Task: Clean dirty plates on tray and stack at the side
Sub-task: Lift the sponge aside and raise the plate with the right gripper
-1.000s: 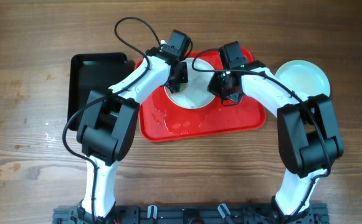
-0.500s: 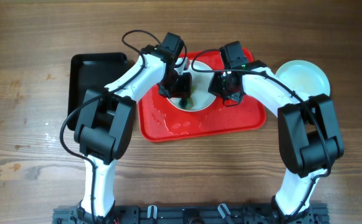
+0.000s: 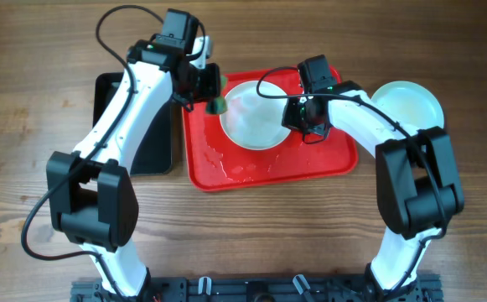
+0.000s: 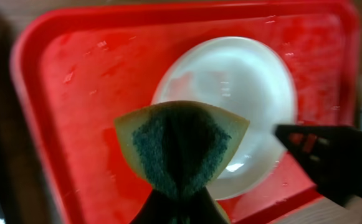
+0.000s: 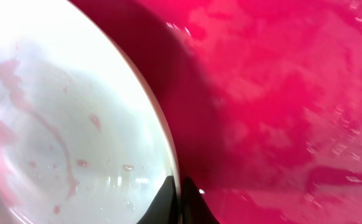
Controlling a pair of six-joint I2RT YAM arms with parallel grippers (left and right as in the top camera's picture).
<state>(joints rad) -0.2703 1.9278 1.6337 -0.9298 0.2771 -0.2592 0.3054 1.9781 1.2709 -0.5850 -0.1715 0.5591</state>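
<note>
I will lift my right gripper next, carry its plate onto the mint one and let go of it, because the pale mint plate (image 3: 406,105) is to the gripper's right in the overhead view.
A white plate (image 3: 256,113) lies on the red tray (image 3: 310,164). In the right wrist view the plate (image 5: 62,124) carries faint red smears. My right gripper (image 3: 303,124) is shut on the plate's right rim, one finger on each side of it (image 5: 181,199). My left gripper (image 3: 212,94) is shut on a yellow and green sponge (image 3: 217,105) and holds it above the tray's left part, off the plate. In the left wrist view the sponge (image 4: 181,146) hangs in front of the plate (image 4: 243,93) and the tray (image 4: 75,106). A pale mint plate (image 3: 406,105) sits on the table right of the tray.
A black tray (image 3: 121,101) lies left of the red tray, partly under my left arm. Water drops lie on the red tray's front part (image 3: 235,168). The right gripper shows dark at the right of the left wrist view (image 4: 336,155).
My left gripper has lifted the sponge off the plate and swung left and back to the tray's left edge. The right gripper and the plate have stayed put.
</note>
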